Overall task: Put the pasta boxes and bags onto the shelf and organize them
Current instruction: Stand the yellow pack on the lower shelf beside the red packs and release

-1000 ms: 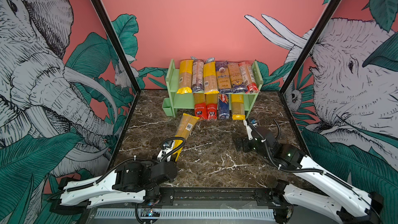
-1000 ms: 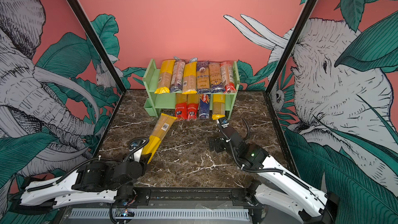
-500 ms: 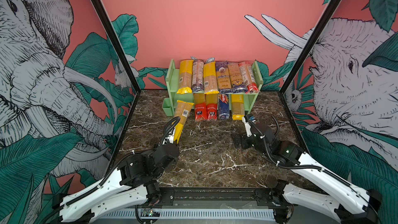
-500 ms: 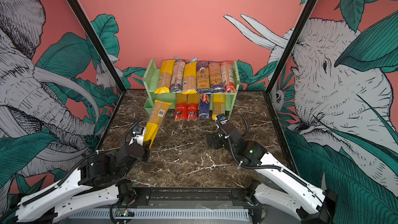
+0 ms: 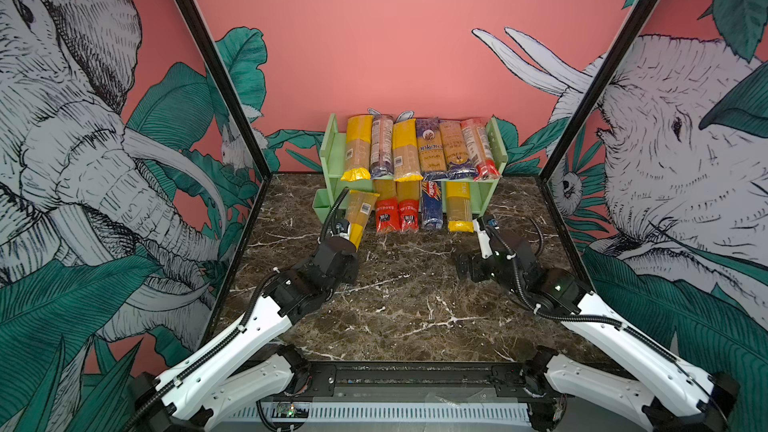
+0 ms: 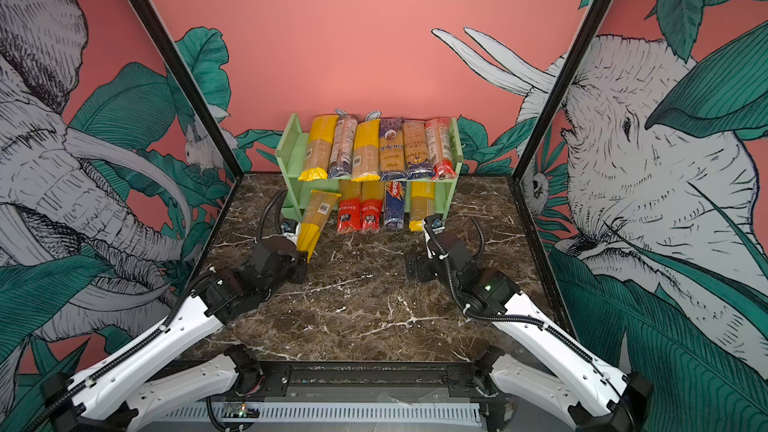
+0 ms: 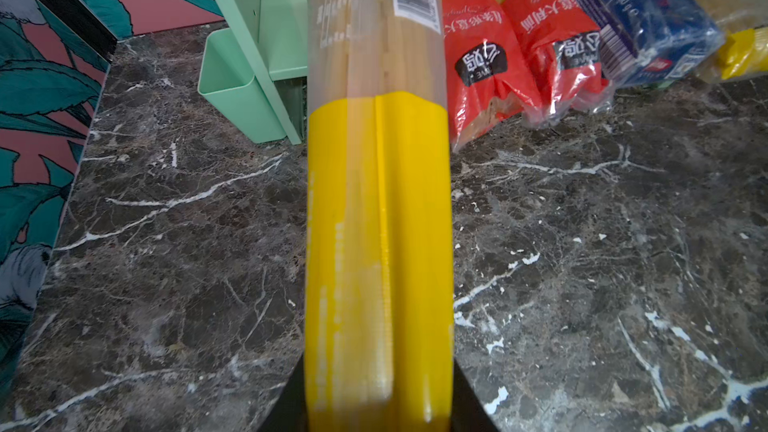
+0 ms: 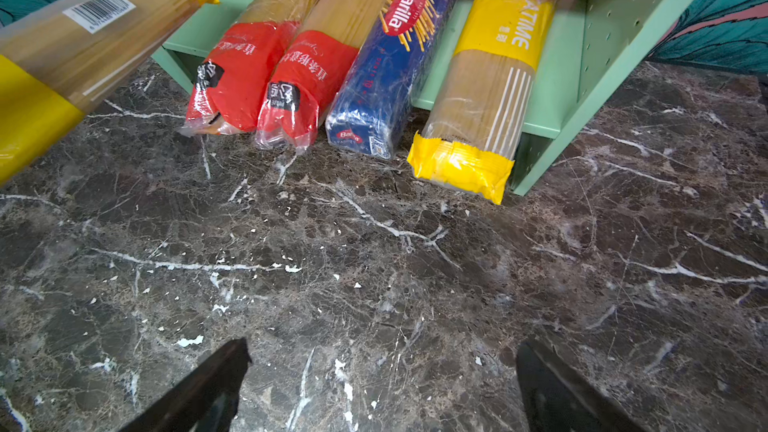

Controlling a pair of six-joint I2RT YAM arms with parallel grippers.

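My left gripper pushes the spaghetti pack outward into the lower level's gap beside the red-ended packs next and releases it. That end of the level is still empty.
My left gripper is shut on the yellow near end of a clear spaghetti pack. The pack is held off the table, and its far end points into the left of the lower tier of the pale green shelf. On that tier lie two red-ended packs, a blue Barilla pack and a yellow-ended pack. Several packs fill the upper tier. My right gripper is open and empty, just in front of the yellow-ended pack.
A small green cup hangs on the shelf's left side, close to the held pack. The packs on the lower tier stick out over the dark marble table. Painted walls with black frame posts close in both sides.
My left arm has lifted the yellow-ended pack off the table and carried it forward to the shelf's lower left. My right gripper has stayed open and edged slightly back.
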